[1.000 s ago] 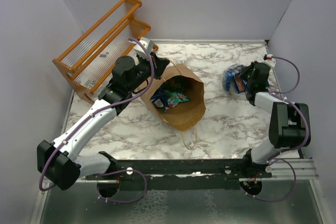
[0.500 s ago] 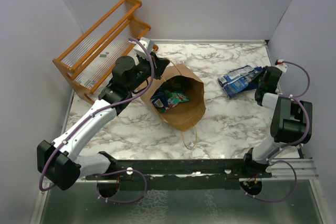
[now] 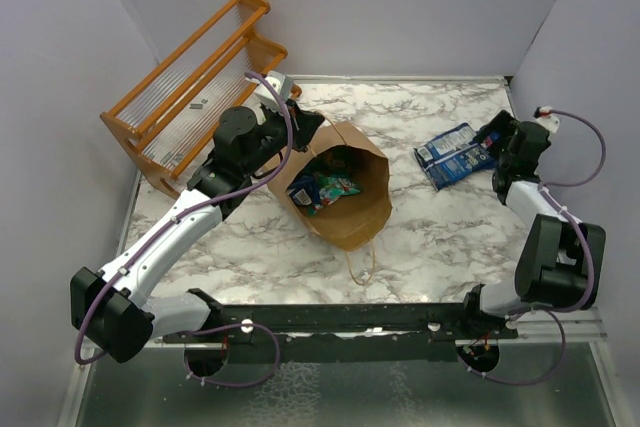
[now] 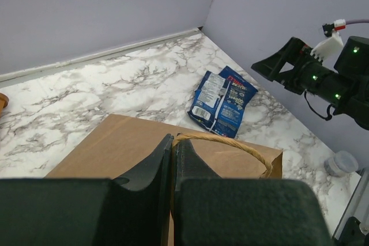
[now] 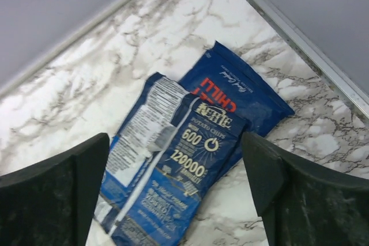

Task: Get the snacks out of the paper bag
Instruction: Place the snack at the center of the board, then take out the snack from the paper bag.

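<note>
Next, my right gripper moves across through the bag's held-open opening onto the snacks inside the bag, since they sit to its left in the top view.
The brown paper bag [image 3: 350,209] lies on its side, mouth up toward the camera, with teal, yellow and red snacks [image 3: 322,187] showing inside. My left gripper [image 3: 303,128] is shut on the bag's twisted handle [image 4: 230,142]; in the left wrist view the left gripper [image 4: 174,141] pinches the handle above the brown paper edge of the bag [image 4: 115,148]. Two dark blue packets [image 3: 455,155] lie overlapping on the marble at the right. My right gripper [image 3: 497,137] hovers just right of them, open. In the right wrist view, the right gripper [image 5: 174,142] stands wide over the upper packet [image 5: 167,188], touching nothing.
An orange wooden rack [image 3: 190,87] leans at the back left, just behind my left arm. The bag's other handle [image 3: 360,262] trails on the table toward the near edge. Purple walls close in the back and both sides; the right wall is near my right arm [image 3: 550,237].
My right gripper opened and let go of a dark blue packet, which now rests on the table across the other one. The right arm drew back to the right. The left arm stayed put.
</note>
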Robot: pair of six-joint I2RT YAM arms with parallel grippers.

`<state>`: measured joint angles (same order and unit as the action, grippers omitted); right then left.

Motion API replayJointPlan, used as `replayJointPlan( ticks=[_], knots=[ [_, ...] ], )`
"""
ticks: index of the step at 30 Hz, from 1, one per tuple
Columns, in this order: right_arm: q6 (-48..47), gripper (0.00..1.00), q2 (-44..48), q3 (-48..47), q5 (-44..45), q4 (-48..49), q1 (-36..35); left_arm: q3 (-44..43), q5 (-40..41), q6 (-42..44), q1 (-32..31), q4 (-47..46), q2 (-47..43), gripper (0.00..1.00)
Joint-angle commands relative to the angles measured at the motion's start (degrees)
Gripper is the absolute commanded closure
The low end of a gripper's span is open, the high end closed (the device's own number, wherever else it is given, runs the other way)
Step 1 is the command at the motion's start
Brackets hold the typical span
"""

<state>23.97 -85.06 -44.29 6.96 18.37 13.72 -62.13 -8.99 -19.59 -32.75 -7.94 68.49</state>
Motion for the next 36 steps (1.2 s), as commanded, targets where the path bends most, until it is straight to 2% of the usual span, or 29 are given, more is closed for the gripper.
replayJointPlan(
  ticks=[1,7,12,18,21,27,32,36],
  knots=[
    [5.96,0.01,5.39,2.25,-8.21,-3.52,0.17,-1.71,-1.85,-0.51,-0.23,-0.42,-0.14,1.0],
    [8.18,0.01,11.13,7.54,-26.81,0.15,0.16,-2.09,-2.37,-0.24,-0.29,-0.11,0.56,1.0],
    [5.11,0.01,14.21,9.35,-40.55,1.02,0.17,-2.21,-3.36,-0.56,-0.25,-0.17,0.9,1.0],
    [8.32,0.0,16.82,9.33,-52.69,1.55,-0.66,-2.38,-3.22,-0.44,-0.3,0.09,0.78,1.0],
    [5.05,0.0,20.78,7.61,-52.44,-3.04,-4.43,-2.41,-3.17,-0.41,-0.29,0.12,0.67,1.0],
    [-1.84,0.01,27.86,1.94,-43.94,-12.58,-18.2,-2.28,-2.32,-0.41,-0.29,0.23,0.51,1.0],
    [-8.72,0.06,30.83,-1.3,-44.71,-14.58,-27.74,-2.21,-1.75,-0.15,-0.29,0.29,0.57,1.0],
    [-17.48,0.09,33.45,-0.21,-40.73,-15.07,-37.73,-2.29,-1.81,-0.1,-0.3,0.37,0.59,1.0]
  ],
)
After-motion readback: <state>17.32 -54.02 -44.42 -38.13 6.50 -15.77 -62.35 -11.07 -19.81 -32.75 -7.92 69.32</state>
